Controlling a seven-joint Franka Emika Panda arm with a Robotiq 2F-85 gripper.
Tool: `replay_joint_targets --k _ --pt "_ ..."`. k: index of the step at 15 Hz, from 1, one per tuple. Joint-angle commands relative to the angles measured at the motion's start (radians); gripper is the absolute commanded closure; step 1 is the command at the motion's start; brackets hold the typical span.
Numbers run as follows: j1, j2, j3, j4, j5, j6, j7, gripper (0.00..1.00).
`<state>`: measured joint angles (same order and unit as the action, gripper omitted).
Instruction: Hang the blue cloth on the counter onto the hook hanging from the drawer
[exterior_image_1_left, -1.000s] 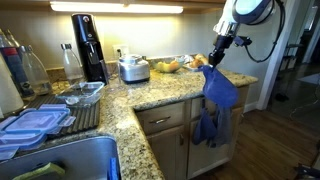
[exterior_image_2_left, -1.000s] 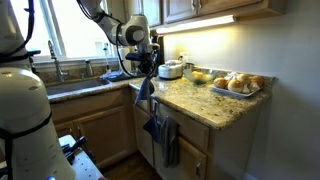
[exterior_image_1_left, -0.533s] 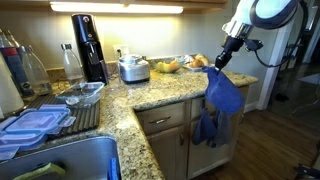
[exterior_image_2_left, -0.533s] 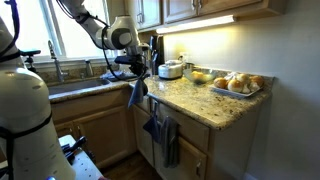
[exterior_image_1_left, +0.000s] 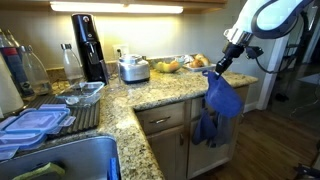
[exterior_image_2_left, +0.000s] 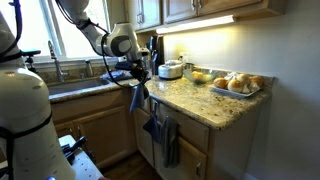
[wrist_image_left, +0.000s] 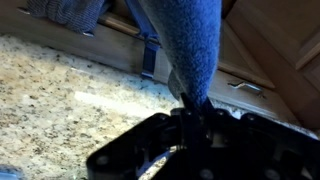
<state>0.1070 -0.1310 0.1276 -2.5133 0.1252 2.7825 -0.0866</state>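
My gripper moves down past the counter edge to the hook (exterior_image_2_left: 153, 115) (wrist_image_left: 150, 45) hanging from the drawer next and releases the blue cloth, since that spot lies below my gripper.
The blue cloth (exterior_image_1_left: 222, 96) hangs limp from my gripper (exterior_image_1_left: 216, 69), which is shut on its top corner. In both exterior views it dangles beyond the counter's (exterior_image_1_left: 160, 93) edge, in front of the cabinets (exterior_image_2_left: 134, 97). My gripper shows above it (exterior_image_2_left: 136, 78). A dark blue cloth and a grey one hang below the counter edge by the drawer (exterior_image_1_left: 163, 119); they also show in an exterior view (exterior_image_2_left: 160, 135). A hook shows on the drawer front in the wrist view. In the wrist view the cloth (wrist_image_left: 190, 45) runs from my jaws (wrist_image_left: 192, 105) out over the cabinet fronts.
On the counter stand a black coffee maker (exterior_image_1_left: 88, 46), a metal pot (exterior_image_1_left: 134, 68), a tray of fruit and bread (exterior_image_2_left: 228, 83), a dish rack with containers (exterior_image_1_left: 45, 118) and a sink (exterior_image_1_left: 60, 160). Wooden floor lies beyond the counter end.
My gripper has carried the blue cloth outward, away from the counter edge and past the drawer front. The cloth still hangs from the jaws.
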Motion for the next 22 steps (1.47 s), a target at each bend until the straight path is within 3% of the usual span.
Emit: replay_joint_targets --k 1,2,3,12,16,22 --pt "0.012 0.0 -0.012 0.001 -0.007 -0.001 0.007 0.9" --pt "0.012 0.0 -0.012 0.001 -0.007 -0.001 0.007 0.9" --pt "0.012 0.0 -0.012 0.001 -0.007 -0.001 0.007 0.96" --pt "0.083 0.026 -0.02 -0.153 0.198 0.061 -0.102 0.96" --pt "0.107 0.1 -0.017 -0.165 0.363 0.113 -0.237 0.96" --pt "0.074 0.231 0.013 -0.103 0.646 0.18 -0.505 0.96"
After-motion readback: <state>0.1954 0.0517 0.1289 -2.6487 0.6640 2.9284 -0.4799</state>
